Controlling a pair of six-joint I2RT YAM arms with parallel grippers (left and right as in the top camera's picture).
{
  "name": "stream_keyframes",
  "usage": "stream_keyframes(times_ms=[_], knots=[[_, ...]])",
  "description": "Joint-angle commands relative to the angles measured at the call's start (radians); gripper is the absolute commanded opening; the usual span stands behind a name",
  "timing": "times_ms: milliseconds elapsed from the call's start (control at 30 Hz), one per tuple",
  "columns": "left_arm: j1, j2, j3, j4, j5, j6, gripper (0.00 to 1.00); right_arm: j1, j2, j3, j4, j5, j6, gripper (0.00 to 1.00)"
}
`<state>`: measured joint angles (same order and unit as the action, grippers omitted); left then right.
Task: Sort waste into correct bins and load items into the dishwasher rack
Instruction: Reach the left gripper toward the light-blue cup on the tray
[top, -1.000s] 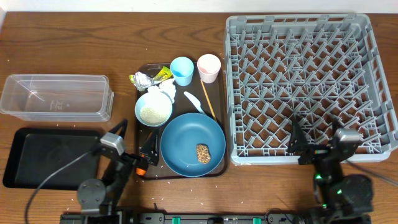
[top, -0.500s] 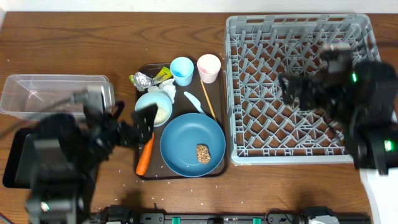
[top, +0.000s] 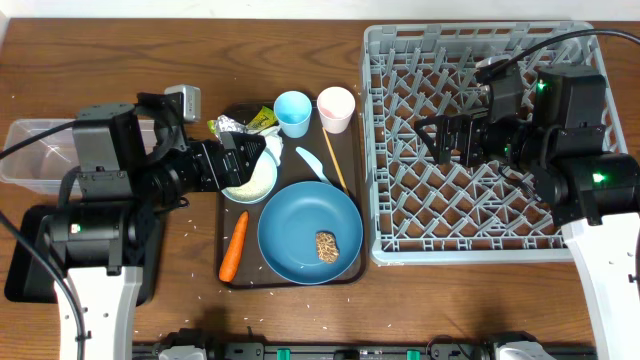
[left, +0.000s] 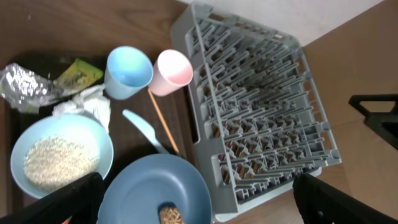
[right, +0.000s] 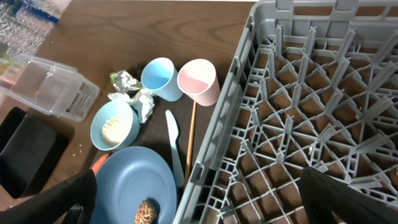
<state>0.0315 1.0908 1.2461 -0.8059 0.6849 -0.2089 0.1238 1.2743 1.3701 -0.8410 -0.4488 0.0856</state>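
Note:
My left gripper goes outward past the bowl next, down onto the light blue cup's rim beside the yellow wrapper. The pink cup (top: 335, 108) crowds the light blue cup.
My left gripper (top: 240, 160) hangs open and empty above the pale blue bowl (top: 255, 182) of rice. My right gripper (top: 455, 140) hangs open and empty over the grey rack (top: 500, 215). On the brown serving tray (top: 355, 200) lie the blue plate (top: 295, 225) with a brown chunk (top: 326, 247), the carrot (top: 233, 245), foil (top: 226, 127), yellow wrapper (top: 263, 119), tissue (top: 271, 148), light blue cup (top: 292, 112), pink cup (top: 335, 108), knife (top: 312, 165) and chopsticks (top: 335, 160). The clear tub (top: 35, 160) and black tray (top: 30, 250) sit left, partly hidden by my left arm.
The left wrist view shows the rack (left: 261, 112) to the right of the cups, with a table edge beyond it. Rice grains are scattered on the wood near the serving tray's front. Bare wood lies behind the tray and in front of the rack.
Both arms rose from the table's front edge. The left gripper now hangs over the bowl, the right over the rack. The carrot shows in full.

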Motion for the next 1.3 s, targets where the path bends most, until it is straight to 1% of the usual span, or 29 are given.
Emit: stream_keyframes(times_ms=[0,67,167,200,300,400,467,533,600,800,867,1000,1133,1267], knots=[[-0.002,0.013,0.013,-0.017,-0.050,-0.016,0.98,-0.010,-0.008,0.019,0.024,-0.006,-0.018,0.99],[-0.006,0.029,0.013,-0.016,-0.103,-0.053,0.98,-0.009,-0.004,0.019,0.043,0.042,0.029,0.99],[-0.037,0.089,0.024,-0.005,-0.141,-0.050,0.98,-0.009,0.010,0.019,0.024,0.147,0.176,0.99],[-0.053,0.126,0.041,-0.011,-0.157,-0.047,0.98,-0.009,0.018,0.019,0.011,0.164,0.196,0.99],[-0.107,0.243,0.117,-0.055,-0.229,-0.047,0.98,-0.009,0.044,0.019,-0.033,0.169,0.199,0.99],[-0.164,0.369,0.230,-0.118,-0.371,-0.024,0.98,-0.009,0.072,0.019,-0.079,0.177,0.199,0.99],[-0.197,0.451,0.306,-0.142,-0.491,-0.019,0.99,-0.009,0.092,0.019,-0.108,0.187,0.198,0.99],[-0.218,0.524,0.359,-0.132,-0.547,0.017,0.97,-0.009,0.108,0.019,-0.128,0.188,0.198,0.99],[-0.223,0.586,0.383,-0.091,-0.558,0.028,0.94,-0.009,0.119,0.019,-0.140,0.188,0.198,0.97],[-0.218,0.737,0.383,0.080,-0.574,0.029,0.93,-0.009,0.124,0.019,-0.150,0.187,0.187,0.88],[-0.218,0.784,0.383,0.134,-0.573,0.028,0.92,-0.008,0.124,0.019,-0.156,0.187,0.187,0.87],[-0.220,0.858,0.383,0.238,-0.564,0.018,0.85,-0.008,0.125,0.019,-0.162,0.188,0.187,0.86],[-0.221,0.903,0.383,0.266,-0.563,0.008,0.77,-0.008,0.125,0.019,-0.163,0.191,0.187,0.86],[-0.221,0.935,0.381,0.234,-0.563,0.008,0.67,-0.008,0.125,0.019,-0.161,0.191,0.187,0.85]])
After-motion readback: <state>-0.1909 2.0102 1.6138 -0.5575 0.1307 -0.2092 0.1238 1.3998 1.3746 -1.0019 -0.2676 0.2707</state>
